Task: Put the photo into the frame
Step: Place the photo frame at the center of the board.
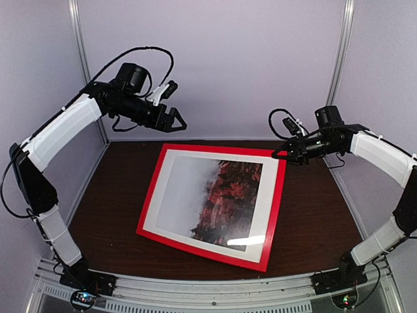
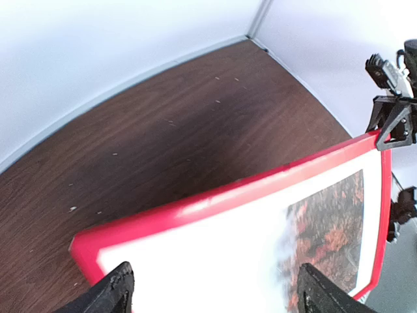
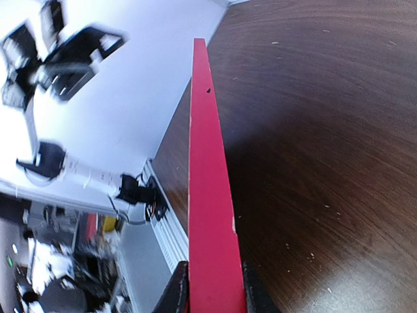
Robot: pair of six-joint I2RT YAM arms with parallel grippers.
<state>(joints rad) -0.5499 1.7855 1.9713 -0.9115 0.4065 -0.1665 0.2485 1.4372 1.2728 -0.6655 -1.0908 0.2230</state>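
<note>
The right gripper next needs to move down and toward the right in the top view to bring the held corner to the table [image 1: 298,167], because the far edge is raised.
The red frame [image 1: 277,215] is held tilted above the brown table, front side up. The photo [image 1: 225,195] of red-orange land under grey mist shows inside it, within a white border. My right gripper [image 1: 279,155] is shut on the frame's far right corner; in the right wrist view the red edge [image 3: 208,195] runs between its fingers [image 3: 214,293]. My left gripper [image 1: 177,122] hangs open above the frame's far left corner, holding nothing. From the left wrist, its fingertips [image 2: 212,293] straddle the frame [image 2: 215,199] and photo [image 2: 326,228] below.
The dark wood table [image 1: 313,215] has white walls at the back and both sides. A metal rail [image 1: 215,293] with both arm bases runs along the near edge. A shadow lies on the table under the frame's far edge [image 2: 195,163].
</note>
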